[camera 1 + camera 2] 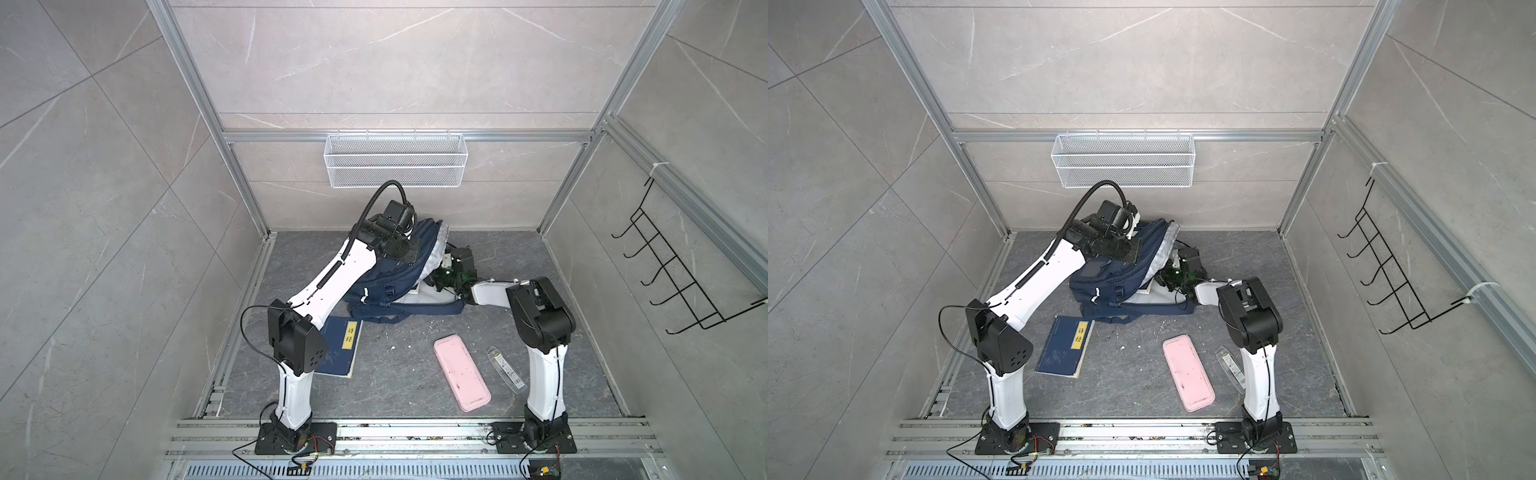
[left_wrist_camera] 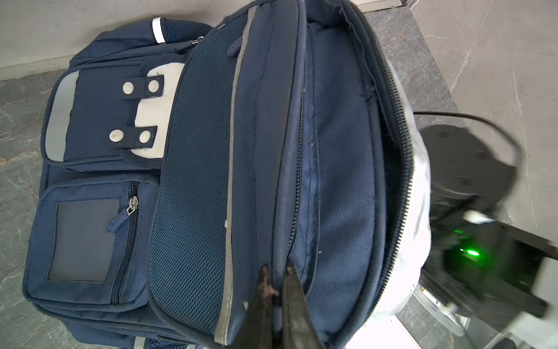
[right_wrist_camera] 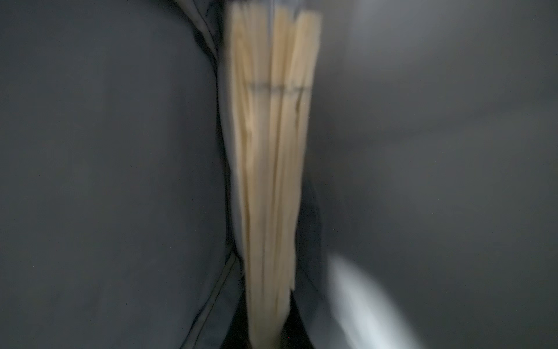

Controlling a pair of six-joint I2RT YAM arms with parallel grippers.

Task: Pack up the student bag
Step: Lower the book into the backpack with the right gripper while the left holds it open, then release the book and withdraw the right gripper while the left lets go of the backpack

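Note:
The robot's right gripper will next push deeper into the bag's main compartment and release the book there, because the seamed inner end of the bag's lining is ahead of the gripper's fingers.
The navy student bag lies at the back middle of the floor, its main compartment gaping toward the right. My left gripper is shut on a fold of the bag's upper edge beside a zipper and holds it raised. The right arm reaches into the opening, where its gripper is in sight in both top views. In the right wrist view a book's cream page edges run between the dark jaws of my right gripper, which is shut on it, with dim lining all round.
A blue book with a yellow label lies on the floor by the left arm. A pink pencil case and a clear packet lie near the right arm. A white wire basket hangs on the back wall and a black hook rack on the right wall.

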